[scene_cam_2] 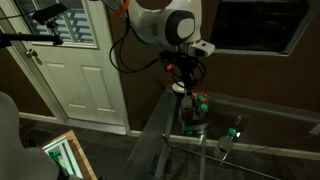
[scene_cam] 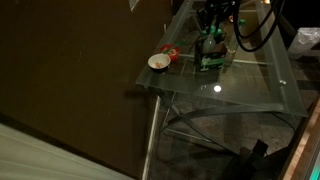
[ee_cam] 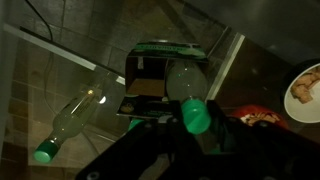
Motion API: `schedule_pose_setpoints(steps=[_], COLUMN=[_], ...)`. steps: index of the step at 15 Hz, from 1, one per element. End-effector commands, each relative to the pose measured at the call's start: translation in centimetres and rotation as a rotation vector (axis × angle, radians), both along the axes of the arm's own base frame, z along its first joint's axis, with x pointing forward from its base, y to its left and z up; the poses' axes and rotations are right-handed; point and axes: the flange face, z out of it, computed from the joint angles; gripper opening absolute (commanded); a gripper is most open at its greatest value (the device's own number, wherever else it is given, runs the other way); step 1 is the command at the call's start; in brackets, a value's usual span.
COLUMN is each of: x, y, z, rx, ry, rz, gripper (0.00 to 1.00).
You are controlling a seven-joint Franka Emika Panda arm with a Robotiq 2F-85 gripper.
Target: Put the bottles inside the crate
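The base of the green bottle already points into the crate's open section (scene_cam: 211,61) (ee_cam: 186,68) below it. I need to lower the bottle into that section with my gripper next and let it go.
In the wrist view my gripper (ee_cam: 196,128) is shut on the neck of a clear green bottle (ee_cam: 185,85) with a green cap. It holds the bottle over an open slot of the dark crate (ee_cam: 150,62), not yet lowered all the way in. Another green bottle (ee_cam: 76,118) stands upright on the glass table to the left of the crate. In both exterior views the gripper (scene_cam: 212,30) (scene_cam_2: 188,82) hangs just above the crate (scene_cam: 210,55) (scene_cam_2: 192,120). In an exterior view a bottle (scene_cam_2: 235,133) stands beside the crate.
A white bowl (scene_cam: 158,62) (ee_cam: 305,92) sits near the glass table's corner (scene_cam: 150,90), with a red object (scene_cam: 171,52) (ee_cam: 255,116) between it and the crate. A white door (scene_cam_2: 85,70) stands behind the arm. Cables hang behind the crate.
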Motion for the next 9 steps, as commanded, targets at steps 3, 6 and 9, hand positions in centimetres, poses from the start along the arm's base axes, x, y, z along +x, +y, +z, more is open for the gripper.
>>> schedule_pose_setpoints(steps=[3, 6, 9], x=[0.0, 0.1, 0.0], y=[0.0, -0.5, -0.9], z=[-2.3, -3.5, -4.0], rx=[-0.008, -0.013, -0.013], ry=[-0.02, -0.014, -0.003], rz=[-0.012, -0.015, -0.016], gripper=[0.08, 0.08, 0.09])
